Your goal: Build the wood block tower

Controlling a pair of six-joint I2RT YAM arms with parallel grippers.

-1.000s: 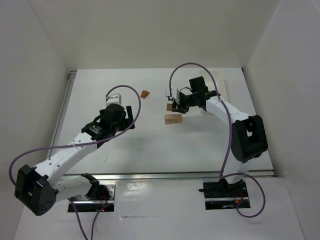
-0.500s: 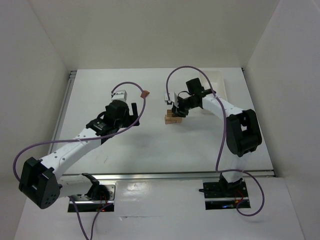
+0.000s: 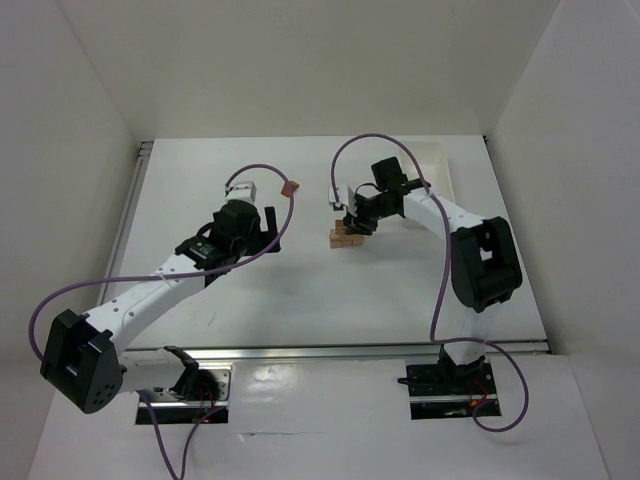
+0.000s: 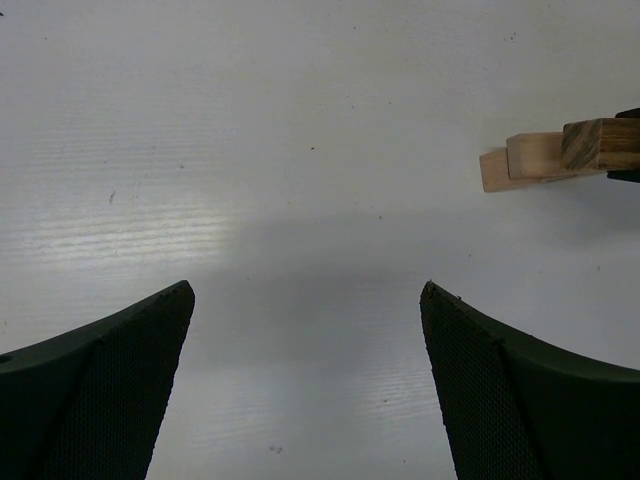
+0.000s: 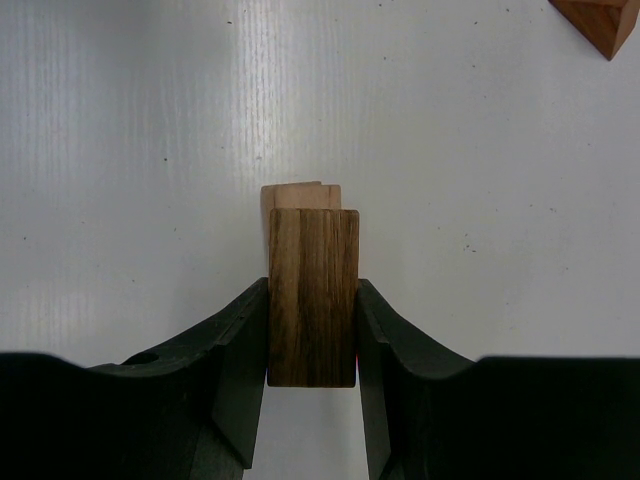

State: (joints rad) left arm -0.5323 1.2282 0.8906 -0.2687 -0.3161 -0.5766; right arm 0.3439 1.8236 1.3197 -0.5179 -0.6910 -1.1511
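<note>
The top of the tan blocks is below the right gripper and in line with the brown block (image 5: 312,295), so the robot needs to lower the right gripper to that top next and release.
The wood block tower (image 3: 345,238) is a low stack of light-tan blocks in the middle of the table. My right gripper (image 5: 312,335) is shut on a dark brown wooden block (image 5: 312,295) and holds it right over the tan blocks (image 5: 300,196). In the left wrist view the stack (image 4: 520,160) shows at the right with the brown block (image 4: 598,145) on top. My left gripper (image 4: 305,300) is open and empty over bare table, left of the stack; it also shows in the top view (image 3: 262,222).
A reddish-brown wedge block (image 3: 291,187) lies behind my left gripper and shows at the top right of the right wrist view (image 5: 600,22). A white tray (image 3: 435,170) stands at the back right. White walls enclose the table.
My right gripper has come down and left with the brown block onto the tan blocks. My left arm has stretched forward and right towards the stack.
</note>
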